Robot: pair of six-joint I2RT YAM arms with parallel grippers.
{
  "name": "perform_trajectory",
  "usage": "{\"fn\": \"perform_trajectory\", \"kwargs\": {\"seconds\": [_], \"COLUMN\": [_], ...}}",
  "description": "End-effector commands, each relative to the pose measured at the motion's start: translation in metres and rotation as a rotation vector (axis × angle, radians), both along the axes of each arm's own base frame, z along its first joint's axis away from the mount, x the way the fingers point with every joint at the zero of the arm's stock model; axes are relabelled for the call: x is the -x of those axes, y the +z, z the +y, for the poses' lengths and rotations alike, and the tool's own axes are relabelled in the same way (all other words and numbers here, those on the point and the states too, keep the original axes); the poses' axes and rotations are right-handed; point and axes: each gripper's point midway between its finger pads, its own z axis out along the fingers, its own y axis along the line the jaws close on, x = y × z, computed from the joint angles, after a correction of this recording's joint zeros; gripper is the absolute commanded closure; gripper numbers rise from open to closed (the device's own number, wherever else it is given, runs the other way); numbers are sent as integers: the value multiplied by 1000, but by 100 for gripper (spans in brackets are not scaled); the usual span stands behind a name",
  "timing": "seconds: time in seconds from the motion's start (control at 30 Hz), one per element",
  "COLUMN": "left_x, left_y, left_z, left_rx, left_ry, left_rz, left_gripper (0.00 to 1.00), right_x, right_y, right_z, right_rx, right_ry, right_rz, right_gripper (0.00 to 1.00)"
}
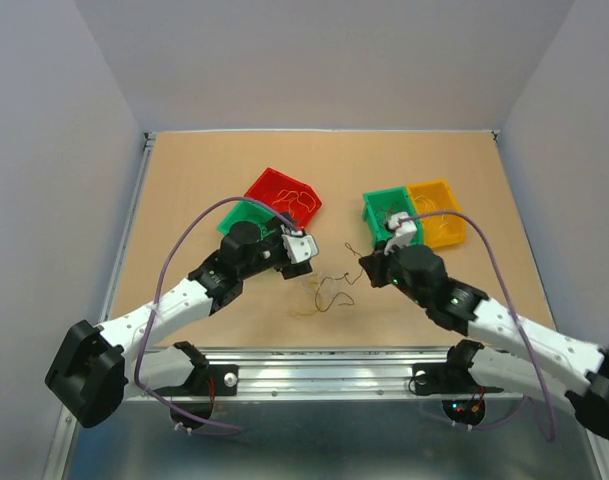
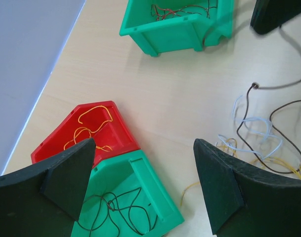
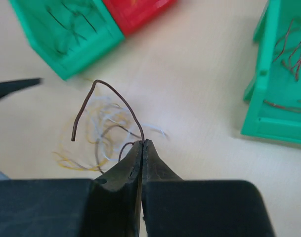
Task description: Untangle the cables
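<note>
The dark cable is hanging from the closed fingers of the robot's right gripper, so the left gripper should next turn toward them and move across onto the part of the dark cable below.
The cables [image 1: 325, 292] lie as a small loose tangle of yellow, whitish and dark wires on the table between both arms. My right gripper [image 3: 143, 142] is shut on a dark brown cable [image 3: 116, 95], which arches up from the closed tips above the blurred tangle [image 3: 103, 129]. In the left wrist view that dark cable [image 2: 291, 84] runs up from the tangle [image 2: 259, 132] towards the right gripper. My left gripper [image 2: 144, 144] stands wide open and holds nothing, hovering over the corner where the red and green bins meet, left of the tangle. From above, my left gripper [image 1: 300, 246] and right gripper [image 1: 368, 266] flank the tangle.
A red bin [image 1: 284, 193] with yellow wire and a green bin [image 1: 244, 215] with dark wire sit back left. A second green bin [image 1: 385, 212] with reddish wires and a yellow bin [image 1: 436, 210] stand back right. A metal rail [image 1: 314, 360] runs along the near edge.
</note>
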Motion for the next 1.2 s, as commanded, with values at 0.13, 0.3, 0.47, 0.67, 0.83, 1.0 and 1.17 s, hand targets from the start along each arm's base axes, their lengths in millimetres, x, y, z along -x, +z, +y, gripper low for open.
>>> {"fn": "perform_trajectory", "kwargs": {"seconds": [0.13, 0.3, 0.47, 0.67, 0.83, 1.0, 1.17], "left_x": [18, 34, 65, 76, 98, 116, 124], "left_y": [23, 25, 33, 69, 64, 52, 37], "left_z": [-8, -12, -29, -51, -74, -83, -89], "left_rx": [62, 81, 149, 312, 320, 305, 283], "left_ry": [-105, -185, -375, -464, -578, -650, -685], "left_rz": [-71, -83, -75, -52, -7, 44, 82], "left_gripper": [6, 4, 3, 4, 11, 12, 18], "right_x": [60, 84, 89, 98, 93, 85, 78], "right_y": [122, 145, 152, 157, 156, 157, 153], "right_z": [-26, -35, -29, -6, 9, 20, 32], "right_rx": [-482, -583, -607, -663, -676, -697, -695], "right_ry": [166, 235, 279, 402, 444, 444, 463], "right_rz": [-429, -515, -547, -561, -569, -582, -570], "right_gripper": [99, 99, 99, 99, 99, 100, 100]}}
